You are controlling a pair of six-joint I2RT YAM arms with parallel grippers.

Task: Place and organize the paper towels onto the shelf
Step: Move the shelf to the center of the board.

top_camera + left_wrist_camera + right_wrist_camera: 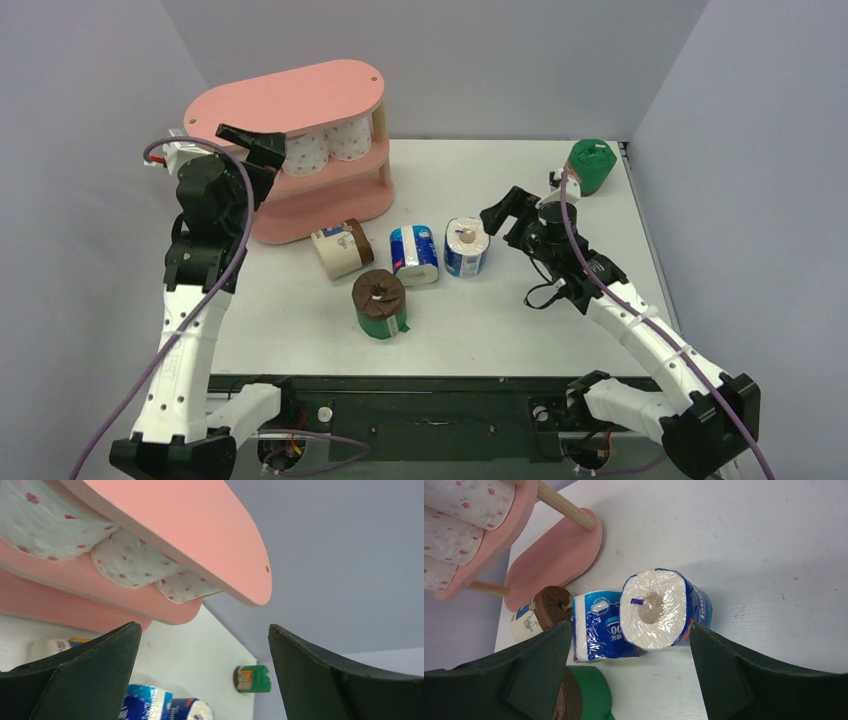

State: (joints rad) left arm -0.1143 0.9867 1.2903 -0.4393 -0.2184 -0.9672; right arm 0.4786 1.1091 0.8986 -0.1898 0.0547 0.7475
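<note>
The open fingers still stand short of the front edge [297, 131] [150, 534] of the pink shelf's top board, so next my left gripper will move outward onto that edge to close.
The pink shelf [290, 100] stands at the back left. Dotted white rolls [330, 145] stand on its middle tier; the left wrist view shows three [130, 560]. My left gripper [262, 150] is open and empty, raised in front of that tier. On the table lie a beige roll [338, 250], a blue-and-white roll on its side [415, 255], an upright blue-and-white roll [466, 245] and a green-and-brown roll [380, 303]. Another green roll [590, 165] sits far right. My right gripper [510, 215] is open, just right of and above the upright blue roll [656, 607], not touching it.
The shelf's bottom tier [559, 555] holds nothing that I can see. Grey walls close the back and both sides. The green roll sits near the back right corner [252, 678]. The four middle rolls cluster close together in front of the shelf.
</note>
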